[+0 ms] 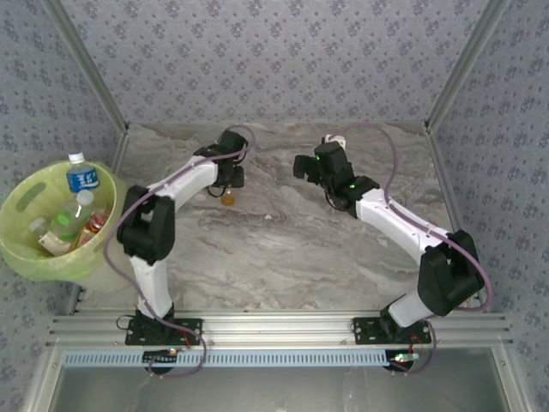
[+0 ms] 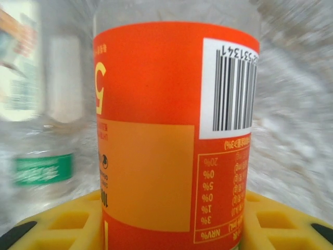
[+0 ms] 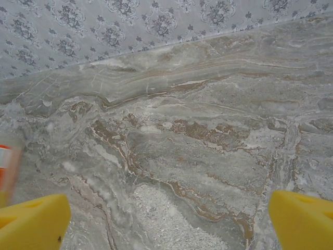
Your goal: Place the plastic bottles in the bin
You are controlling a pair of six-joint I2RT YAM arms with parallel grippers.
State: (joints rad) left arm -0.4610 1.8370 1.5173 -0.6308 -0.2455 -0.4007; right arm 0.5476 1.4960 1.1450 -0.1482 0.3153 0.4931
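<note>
My left gripper is going to lift next and swing sideways to the bin (image 1: 19, 251) at the table's left side, which already holds bottles. It will then go over the bin's opening (image 1: 45, 211) to let go of this bottle.
An orange-labelled plastic bottle (image 2: 156, 104) stands between the yellow pads (image 2: 57, 224) of my left gripper (image 2: 171, 226), and both pads press against its sides. From above, its orange end (image 1: 227, 199) shows just below my left gripper (image 1: 230, 178) at the table's back middle. The lime-green bin (image 1: 19, 251) sits off the table's left edge, holding several plastic bottles; a blue-labelled one (image 1: 83, 177) leans on its rim. My right gripper (image 3: 169, 226) is open over bare marble, and in the top view it (image 1: 305, 166) hangs to the right of the held bottle.
A blurred clear bottle with a green band (image 2: 44, 169) appears left of the held one. An orange blur (image 3: 5, 172) lies at the left edge of the right wrist view. Patterned walls (image 1: 274, 60) with metal posts enclose the marble table (image 1: 283, 249).
</note>
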